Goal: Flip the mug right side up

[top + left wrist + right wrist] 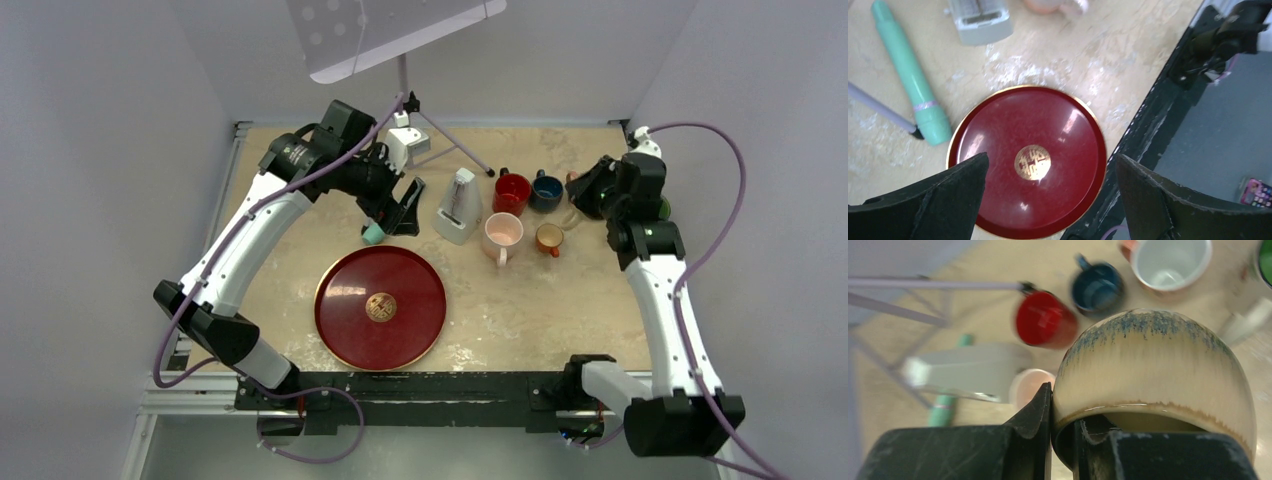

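Note:
My right gripper moves down and back next to release the beige mug on the bare tabletop [597,260] beside the small orange mug, since the mug's base already faces downward.
The mug [1153,360] is beige with a blue-speckled base. My right gripper [1063,405] is shut on its rim wall, with one finger outside and one inside the mouth. The mug is lifted off the table, its base pointing away from the wrist camera and its mouth toward the fingers. In the top view my right gripper [590,192] is at the back right and hides most of the mug. My left gripper [1050,165] is open and empty, above the red plate [998,125]. In the top view my left gripper [402,208] is left of the metronome.
A red mug [511,192], blue mug [545,190], pink mug [502,234] and small orange mug [548,238] stand upright near the right gripper. A white metronome [458,207], a teal pen [372,233] and music stand legs [455,145] are at the back. The red plate [340,330] lies in front.

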Motion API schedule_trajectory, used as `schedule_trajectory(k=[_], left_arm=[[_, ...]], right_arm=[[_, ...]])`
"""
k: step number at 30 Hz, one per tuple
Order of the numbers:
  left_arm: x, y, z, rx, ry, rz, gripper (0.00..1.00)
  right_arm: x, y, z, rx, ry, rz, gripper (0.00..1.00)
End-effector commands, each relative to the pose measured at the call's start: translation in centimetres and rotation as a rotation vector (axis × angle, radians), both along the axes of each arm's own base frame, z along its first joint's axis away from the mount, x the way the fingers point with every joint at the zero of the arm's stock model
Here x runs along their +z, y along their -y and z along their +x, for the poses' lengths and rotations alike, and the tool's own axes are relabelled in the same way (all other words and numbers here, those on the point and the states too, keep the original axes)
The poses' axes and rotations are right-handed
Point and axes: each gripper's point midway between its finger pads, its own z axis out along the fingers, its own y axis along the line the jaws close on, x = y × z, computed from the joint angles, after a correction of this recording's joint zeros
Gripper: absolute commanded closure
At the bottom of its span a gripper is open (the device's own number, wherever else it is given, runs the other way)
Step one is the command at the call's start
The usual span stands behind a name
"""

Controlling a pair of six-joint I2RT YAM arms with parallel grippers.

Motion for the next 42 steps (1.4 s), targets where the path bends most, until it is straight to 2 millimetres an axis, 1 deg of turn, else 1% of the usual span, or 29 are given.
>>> schedule_trajectory(k=[1,4,6,8,11,12,15,18,20,22,23,24,26,27,28,29,30,31,33,35,36,38,39,40,42], left_arm=[[-1.5,-2.9,0.2,0.028,0.073,0.13,0.0],[-2.5,-3.9,0.5,0.046,0.099,0.176,0.0],[-3.3,-4.3,0.6,0.055,0.098,0.2,0.0],[-3.8,-4.4,0.5,0.059,0.086,0.209,0.0],[-4.2,-4.3,0.4,0.061,0.077,0.204,0.0],[-4.2,-4.3,0.4,0.064,0.076,0.203,0.0],[-4.0,-4.3,0.4,0.066,0.082,0.198,0.0],[-4.0,-4.4,0.3,0.065,0.087,0.2,0.0],[-4.0,-4.5,0.4,0.066,0.091,0.204,0.0],[-4.1,-4.7,0.4,0.068,0.096,0.213,0.0],[-4.1,-4.8,0.4,0.071,0.096,0.217,0.0],[-4.2,-4.9,0.5,0.075,0.098,0.218,0.0],[-4.3,-5.0,0.5,0.09,0.108,0.213,0.0],[-4.3,-5.1,0.6,0.1,0.118,0.21,0.0],[-4.3,-5.5,0.6,0.119,0.137,0.215,0.0],[-4.2,-6.2,0.7,0.14,0.161,0.231,0.0],[-4.0,-7.3,0.8,0.159,0.196,0.253,0.0],[-3.9,-8.4,0.8,0.171,0.227,0.28,0.0],[-3.5,-11.6,1.3,0.236,0.288,0.332,0.0],[-3.4,-14.2,1.3,0.288,0.346,0.377,0.0],[-3.6,-15.0,1.2,0.307,0.362,0.395,0.0],[-3.8,-15.7,0.7,0.344,0.395,0.371,0.0],[-4.7,-15.5,0.5,0.348,0.42,0.335,0.0],[-4.6,-15.2,0.2,0.351,0.465,0.282,0.0],[-5.2,-14.4,-0.6,0.343,0.531,0.179,0.0]], right_arm=[[-7.0,5.6,-1.2,-0.098,-0.285,-0.26,1.0],[-10.1,8.2,-1.9,-0.14,-0.427,-0.305,1.0],[-11.8,8.9,-1.8,-0.118,-0.468,-0.284,1.0],[-13.5,8.8,-1.5,-0.068,-0.497,-0.248,1.0],[-15.8,7.7,-0.9,0.003,-0.549,-0.198,1.0],[-16.2,7.7,-0.7,0.003,-0.55,-0.192,1.0],[-18.8,7.8,-0.3,0.008,-0.602,-0.175,1.0],[-21.0,7.1,0.0,0.037,-0.636,-0.136,1.0],[-21.9,7.0,0.0,0.04,-0.647,-0.126,1.0],[-22.1,7.0,0.0,0.04,-0.654,-0.121,1.0],[-22.0,6.9,0.0,0.042,-0.652,-0.119,0.95],[-21.7,6.9,0.0,0.041,-0.644,-0.118,0.85],[-20.6,7.1,0.1,0.025,-0.625,-0.129,0.57],[-19.6,7.3,0.2,0.014,-0.606,-0.14,0.48],[-18.6,7.5,0.4,0.004,-0.587,-0.151,0.36],[-17.5,7.7,0.6,-0.003,-0.565,-0.162,0.3],[-16.3,7.8,0.7,-0.007,-0.542,-0.168,0.06],[-14.7,8.3,1.1,-0.026,-0.512,-0.191,0.02],[-12.0,8.4,1.3,-0.036,-0.453,-0.216,0.01],[-9.1,8.0,1.8,-0.017,-0.36,-0.223,0.01],[-7.7,7.3,2.0,0.007,-0.312,-0.221,0.01],[-5.1,6.2,2.5,0.049,-0.209,-0.218,0.01],[-4.2,5.8,2.5,0.058,-0.176,-0.221,0.01],[-3.4,5.7,2.5,0.06,-0.156,-0.226,0.01],[-2.6,6.1,2.4,0.045,-0.137,-0.246,0.01]])
